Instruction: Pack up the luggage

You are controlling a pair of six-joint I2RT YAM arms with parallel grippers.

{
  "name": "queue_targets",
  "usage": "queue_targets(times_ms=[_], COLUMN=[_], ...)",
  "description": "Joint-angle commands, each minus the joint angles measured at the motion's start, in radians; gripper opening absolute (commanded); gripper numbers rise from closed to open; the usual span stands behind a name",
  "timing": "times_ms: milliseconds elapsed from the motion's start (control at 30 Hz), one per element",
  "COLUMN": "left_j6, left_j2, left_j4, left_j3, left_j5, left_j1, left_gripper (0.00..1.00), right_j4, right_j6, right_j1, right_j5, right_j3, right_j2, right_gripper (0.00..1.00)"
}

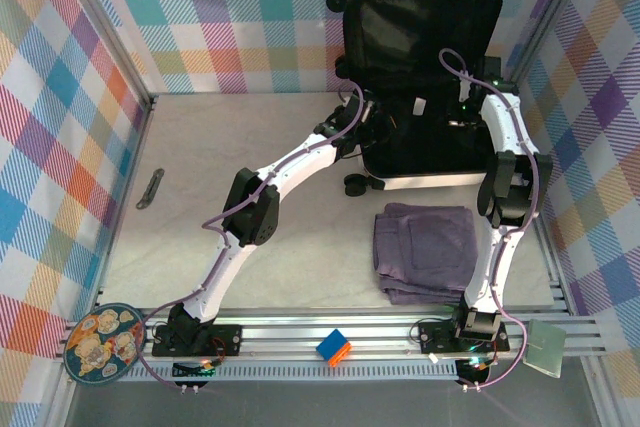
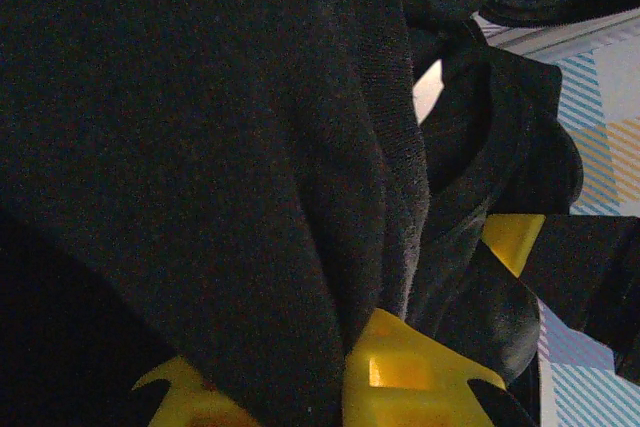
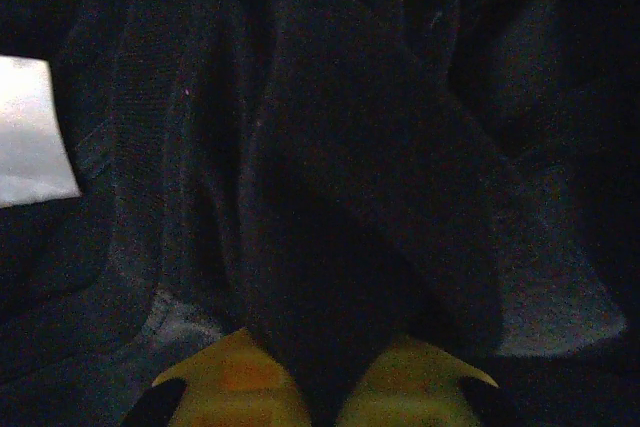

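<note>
I should next pull the bunched fold with my right gripper toward the suitcase's side rim, away from my left gripper, to spread the garment. Then I should let it go.
The luggage (image 1: 430,182), a white hard-shell suitcase, lies open at the back of the table with its black-lined lid (image 1: 420,22) standing upright. Both arms reach into its lower half. My left gripper (image 1: 375,119) (image 2: 290,372) is shut on a fold of the black garment (image 2: 200,147), and the cloth runs up between its yellow fingers (image 2: 420,372). On the right side of the case, my right gripper (image 1: 465,112) (image 3: 325,372) is likewise shut on the black garment (image 3: 330,147), pinching a dark fold between its fingers (image 3: 235,372).
A folded purple garment (image 1: 425,252) lies on the table in front of the suitcase, beside the right arm. A colour cube (image 1: 335,348), a patterned plate (image 1: 100,344) and a green card (image 1: 545,347) rest along the near rail. A dark utility knife (image 1: 150,190) lies at the left.
</note>
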Motion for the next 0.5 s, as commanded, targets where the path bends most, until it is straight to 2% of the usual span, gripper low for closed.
queue_targets(times_ms=[0, 67, 167, 333, 467], left_j6=[-0.006, -0.003, 0.005, 0.012, 0.023], left_j2=[-0.028, -0.035, -0.049, -0.092, -0.13], left_j4=[0.031, 0.02, 0.007, 0.006, 0.017], left_j3=[-0.006, -0.012, -0.023, -0.067, -0.105], left_j5=[-0.01, -0.028, -0.047, -0.081, -0.097], left_j1=[-0.012, -0.014, -0.013, -0.015, -0.015], left_gripper=[0.06, 0.32, 0.48, 0.6, 0.61], right_j4=[0.025, 0.022, 0.029, 0.02, 0.025], right_j6=[-0.02, -0.02, -0.02, -0.02, -0.02], right_j1=[-0.019, -0.024, -0.028, -0.032, -0.032], right_j5=[0.031, 0.037, 0.027, 0.02, 0.02], right_j3=[0.053, 0.062, 0.067, 0.111, 0.13], right_j2=[0.012, 0.02, 0.032, 0.071, 0.082], right_gripper=[0.0, 0.01, 0.01, 0.04, 0.25])
